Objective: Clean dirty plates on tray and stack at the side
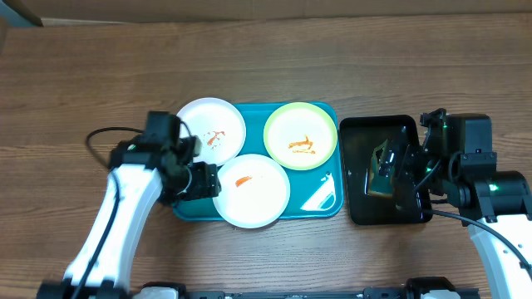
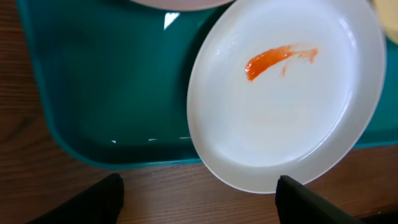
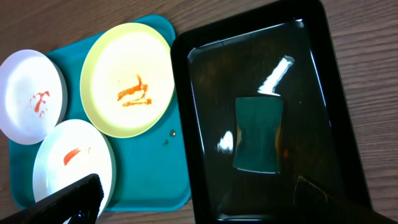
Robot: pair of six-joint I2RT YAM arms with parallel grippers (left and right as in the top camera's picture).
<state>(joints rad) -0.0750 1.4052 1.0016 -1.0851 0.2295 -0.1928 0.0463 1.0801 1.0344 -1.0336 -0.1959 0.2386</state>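
The dark teal sponge is in the black tray (image 1: 357, 166) below, so I will lower my right gripper next, with its fingers on either side of the sponge's narrow middle.
The teal tray (image 1: 320, 195) holds three plates. A white plate (image 1: 211, 130) with red smears is at back left. A cream plate with a green rim (image 1: 301, 135) and orange sauce is at back right. A white plate (image 1: 251, 189) with one red smear is at front and overhangs the tray's front rim. My left gripper (image 1: 204, 180) is open at this plate's left edge, its fingers (image 2: 199, 202) well above the tray and the plate (image 2: 292, 106). My right gripper (image 1: 401, 176) is open and empty above a black tray (image 1: 357, 166).
A dark teal sponge (image 3: 258, 134) lies in the black tray (image 3: 186, 124), which sits right of the teal tray (image 3: 155, 168). Bare wooden table surrounds both trays. The right wrist view also shows the cream plate (image 3: 127, 78) and both white plates.
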